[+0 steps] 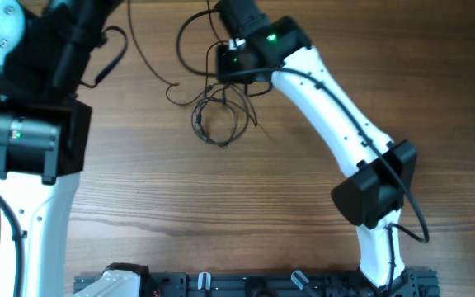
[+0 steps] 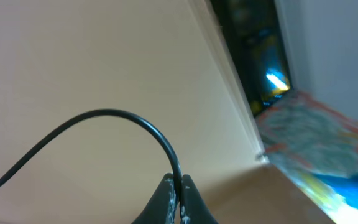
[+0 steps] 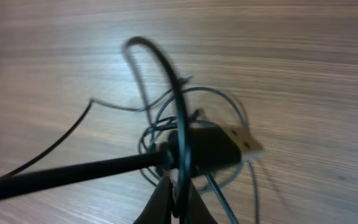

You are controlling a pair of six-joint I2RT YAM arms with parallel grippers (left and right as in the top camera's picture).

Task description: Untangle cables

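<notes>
My left gripper should next move away to the left in the overhead view, then down to let go of the piece of cable on the table, since its tail still reaches the bundle.
A small coiled bundle of thin black cables [image 1: 218,118] lies on the wooden table at the back centre, with loose strands trailing left and up [image 1: 151,62]. My right gripper [image 3: 178,202] is shut on one cable strand [image 3: 173,93] just above the bundle, next to a black plug with a metal tip [image 3: 219,146]. From overhead the right gripper sits at the bundle's upper edge [image 1: 233,66]. My left gripper [image 2: 178,202] is shut on a black cable strand [image 2: 104,118] that arcs away to the left, lifted off the table. In the overhead view its fingers are hidden under the arm.
The left arm's black and white body [image 1: 35,124] fills the left side, the right arm [image 1: 345,140] crosses diagonally from the front right. A black rail [image 1: 254,285] runs along the front edge. The left wrist view shows a table edge and colourful clutter [image 2: 316,143] beyond.
</notes>
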